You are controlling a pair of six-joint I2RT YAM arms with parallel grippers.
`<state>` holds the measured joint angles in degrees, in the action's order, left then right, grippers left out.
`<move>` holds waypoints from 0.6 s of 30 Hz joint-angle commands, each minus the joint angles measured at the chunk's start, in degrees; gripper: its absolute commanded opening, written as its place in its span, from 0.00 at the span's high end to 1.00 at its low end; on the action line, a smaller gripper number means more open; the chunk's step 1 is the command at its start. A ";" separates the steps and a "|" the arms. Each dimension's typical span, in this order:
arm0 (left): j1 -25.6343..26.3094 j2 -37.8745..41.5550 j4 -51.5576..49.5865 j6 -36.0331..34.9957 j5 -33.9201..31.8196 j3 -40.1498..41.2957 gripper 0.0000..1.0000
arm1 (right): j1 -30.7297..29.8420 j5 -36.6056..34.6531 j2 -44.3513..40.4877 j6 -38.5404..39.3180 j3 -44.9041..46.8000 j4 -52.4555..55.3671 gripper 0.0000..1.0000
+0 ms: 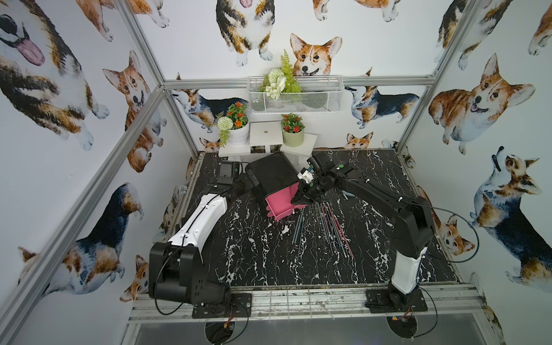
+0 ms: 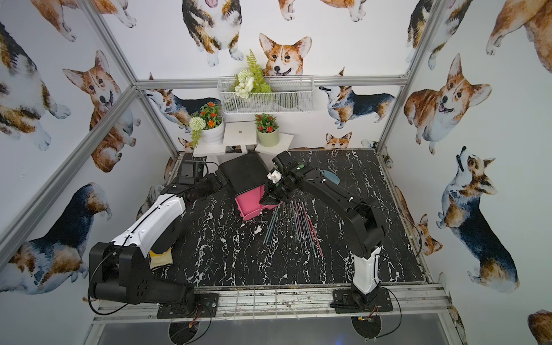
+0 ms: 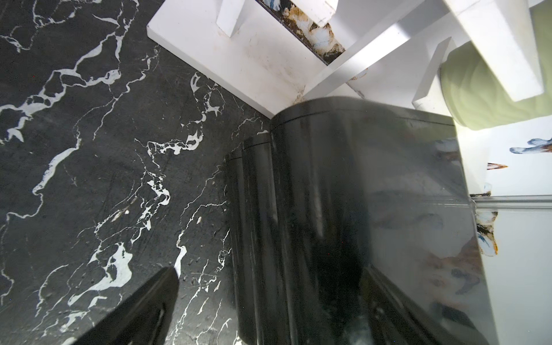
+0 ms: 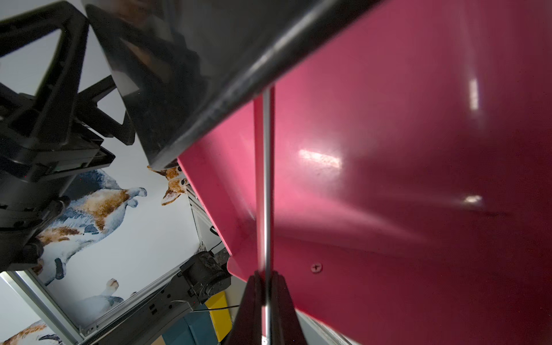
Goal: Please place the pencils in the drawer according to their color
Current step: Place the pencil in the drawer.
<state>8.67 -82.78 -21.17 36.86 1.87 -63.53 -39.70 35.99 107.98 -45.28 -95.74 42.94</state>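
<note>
The thin pencil moves outward toward the chest's black front edge next, and my right gripper releases it inside the pink drawer (image 1: 283, 201) (image 4: 327, 189). The pencil's tip already reaches beneath that edge.
The drawer (image 1: 271, 173) (image 2: 242, 171) is a black rounded chest at the back of the table. One pink drawer (image 1: 277, 203) (image 2: 249, 203) is pulled out toward the front. My right gripper (image 1: 298, 204) (image 2: 267, 201) (image 4: 265, 273) is shut on a thin pencil (image 4: 266, 179). The pencil runs up along the pink drawer's inside and looks pale grey with a pink edge. Several pencils (image 1: 328, 227) (image 2: 301, 227), red, teal and dark, lie fanned on the marble in front of the drawer. My left gripper (image 1: 254, 179) (image 3: 268, 268) is open and straddles the chest's rounded left end (image 3: 313, 194). One finger (image 3: 143, 310) stands clear of it.
A white stand (image 1: 265, 137) (image 3: 254, 59) with flower pots sits right behind the chest, its green pot (image 3: 493, 98) close by. A blue dustpan (image 2: 331, 177) lies under the right arm. A wire basket (image 1: 294, 95) hangs on the back wall.
</note>
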 commanded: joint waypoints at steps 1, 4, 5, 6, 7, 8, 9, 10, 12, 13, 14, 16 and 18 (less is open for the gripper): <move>0.12 -0.18 -6.35 -1.54 -0.22 0.60 0.00 | 0.06 -0.39 0.56 -2.53 -0.40 -3.67 1.00; 0.12 -0.19 -6.38 -1.53 -0.12 0.60 0.00 | 0.06 -0.37 1.07 -3.79 -0.48 -5.31 0.99; 0.08 -0.19 -6.26 -1.53 -0.11 0.66 0.00 | 0.06 -0.35 1.23 -4.40 -0.41 -6.05 0.99; 0.12 -0.16 -6.27 -1.50 -0.11 0.69 0.00 | 0.06 -0.30 1.41 -5.00 -0.41 -6.78 0.99; 0.08 -0.10 -6.29 -1.53 -0.18 0.69 0.00 | 0.08 -0.30 1.44 -5.44 -0.32 -7.36 0.99; 0.08 -0.09 -6.26 -1.52 -0.12 0.69 0.00 | 0.06 -0.30 1.55 -6.05 -0.24 -8.22 0.99; 0.12 -0.10 -6.26 -1.46 -0.11 0.69 0.00 | 0.04 -0.43 1.68 -6.50 -0.23 -8.78 0.98; 0.11 -0.10 -6.26 -1.51 -0.11 0.69 0.00 | -0.05 -0.68 1.75 -6.91 -0.23 -9.22 0.96; 0.08 -0.10 -6.18 -1.48 -0.10 0.76 0.00 | -0.02 -1.41 1.79 -7.48 -0.14 -9.86 0.93; 0.04 -0.10 -6.19 -1.53 -0.06 0.71 0.00 | 0.02 -1.57 1.79 -7.80 -0.08 -10.25 0.91; 0.07 -0.10 -6.17 -1.51 -0.03 0.75 0.00 | -0.05 -1.62 1.79 -8.25 0.02 -10.86 0.88; 0.07 -0.01 -6.21 -1.52 -0.02 0.77 0.00 | -0.02 -1.71 1.79 -8.86 0.12 -11.66 0.85; 0.07 0.07 -6.21 -1.46 0.02 0.78 0.00 | -0.03 -1.71 1.79 -9.30 0.21 -12.21 0.81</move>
<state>8.67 -82.54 -21.21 36.86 1.76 -63.24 -39.72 34.74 109.65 -52.88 -95.61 33.69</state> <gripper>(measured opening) 0.999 0.168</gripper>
